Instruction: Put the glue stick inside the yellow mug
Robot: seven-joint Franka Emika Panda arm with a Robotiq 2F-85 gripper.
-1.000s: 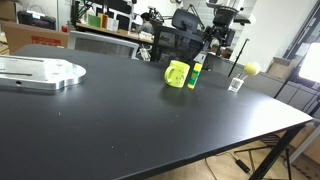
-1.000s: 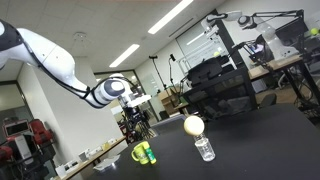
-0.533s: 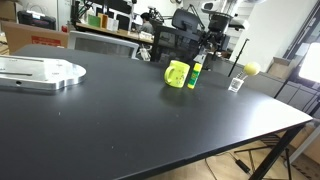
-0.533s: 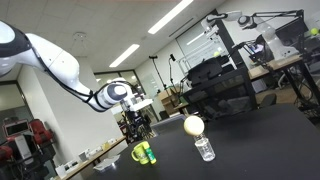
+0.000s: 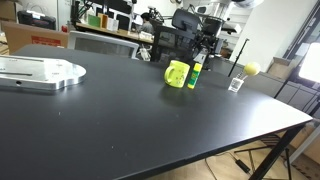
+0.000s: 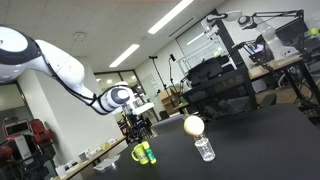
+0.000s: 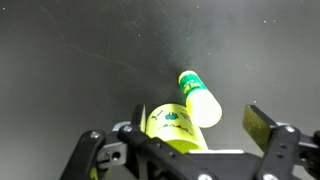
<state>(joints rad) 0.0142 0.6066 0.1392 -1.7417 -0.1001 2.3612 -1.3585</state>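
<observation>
To get its open fingers around the pale top of the glue stick [image 5: 196, 71], my gripper will go down and shift slightly toward it first.
The yellow mug [image 5: 177, 73] stands on the black table, with the green glue stick [image 5: 196, 71] upright close beside it. Both also show in an exterior view, the mug [image 6: 140, 153] and the glue stick [image 6: 151, 155]. My gripper [image 5: 207, 47] hangs open and empty just above the glue stick; it also shows in an exterior view [image 6: 137, 128]. In the wrist view I look down on the glue stick's pale top [image 7: 200, 100] and the mug [image 7: 170, 126]. The gripper [image 7: 200, 123] has its jaws apart above them, touching nothing.
A small clear bottle [image 5: 236, 85] and a yellow ball [image 5: 251, 68] sit beyond the glue stick, and both show in an exterior view, the bottle [image 6: 204, 149] and the ball [image 6: 193, 125]. A metal plate [image 5: 38, 73] lies at the far side of the table [image 5: 150, 125]. Chairs and desks stand behind.
My gripper has moved a little down and sideways, closer over the glue stick. The mug, glue stick, bottle and ball have not moved.
</observation>
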